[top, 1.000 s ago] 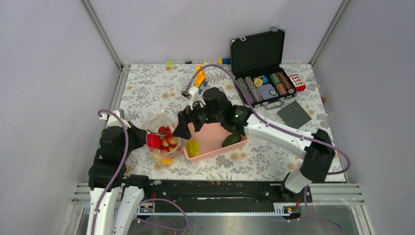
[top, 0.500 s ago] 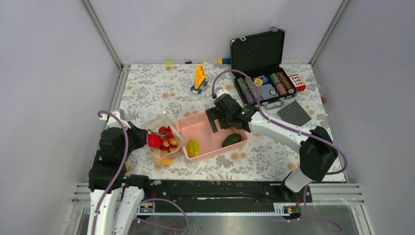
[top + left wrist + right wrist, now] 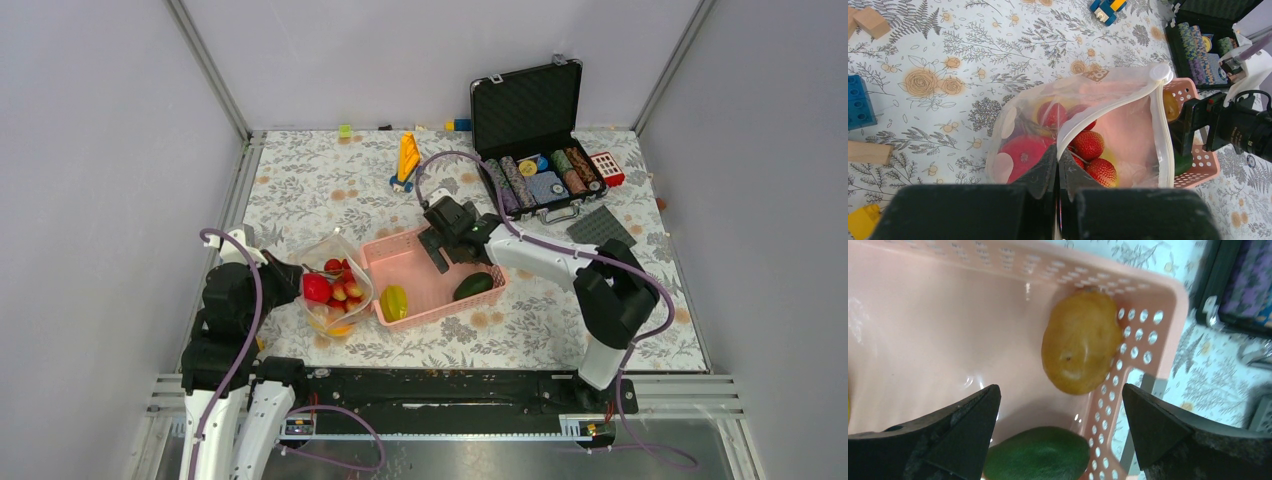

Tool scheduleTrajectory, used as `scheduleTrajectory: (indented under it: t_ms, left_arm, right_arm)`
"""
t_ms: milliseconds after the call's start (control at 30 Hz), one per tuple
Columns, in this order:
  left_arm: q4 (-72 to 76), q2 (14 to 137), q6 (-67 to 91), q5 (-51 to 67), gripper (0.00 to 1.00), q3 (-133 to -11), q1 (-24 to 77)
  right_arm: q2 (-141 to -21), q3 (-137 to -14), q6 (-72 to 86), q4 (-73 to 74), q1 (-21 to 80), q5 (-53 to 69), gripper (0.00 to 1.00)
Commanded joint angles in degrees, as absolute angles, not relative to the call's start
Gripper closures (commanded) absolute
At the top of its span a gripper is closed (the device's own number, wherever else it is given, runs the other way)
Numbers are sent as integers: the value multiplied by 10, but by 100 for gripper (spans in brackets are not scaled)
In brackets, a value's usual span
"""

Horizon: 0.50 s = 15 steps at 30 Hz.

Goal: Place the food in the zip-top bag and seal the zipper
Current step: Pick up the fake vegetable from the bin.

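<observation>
My right gripper lowers its open fingers around the sides of the yellow-brown fruit (image 3: 1080, 342) next, one between fruit and basket side. The fruit lies below against the basket's perforated side.
The zip-top bag (image 3: 330, 290) lies left of the pink basket (image 3: 400, 243), its mouth gaping toward the basket. Inside it are red strawberries (image 3: 1088, 144), a red apple (image 3: 1025, 155) and yellow pieces. My left gripper (image 3: 1058, 155) is shut on the near edge of the zipper (image 3: 1113, 107). My right gripper (image 3: 1060, 390) hangs open over the basket's far right corner. Below it lie a yellow-brown fruit (image 3: 1080, 342) and a green fruit (image 3: 1040, 452). A yellow starfruit (image 3: 394, 301) sits at the basket's near left.
An open black case of poker chips (image 3: 535, 150) stands at the back right, with a grey plate (image 3: 601, 233) in front of it. A yellow toy (image 3: 407, 160) is behind the basket. A blue brick (image 3: 857, 102) and wooden blocks (image 3: 870, 20) lie left of the bag.
My right gripper has swung right, from the gap between bag and basket to the basket's far right part, staying open. The left gripper and bag have not moved.
</observation>
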State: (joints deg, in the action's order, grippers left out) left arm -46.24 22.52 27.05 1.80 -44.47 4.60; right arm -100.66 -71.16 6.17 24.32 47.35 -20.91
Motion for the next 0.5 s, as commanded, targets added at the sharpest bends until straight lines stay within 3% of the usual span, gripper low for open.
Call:
scheduleTrajectory:
  t_ms: [0, 467]
  left_arm:
    - [-428, 220, 273, 32, 100, -446, 40]
    - [-426, 219, 273, 32, 100, -445, 40]
  right_arm:
    - [-1015, -726, -55, 163, 474, -234, 0]
    - [-1065, -739, -153, 124, 466, -210, 0]
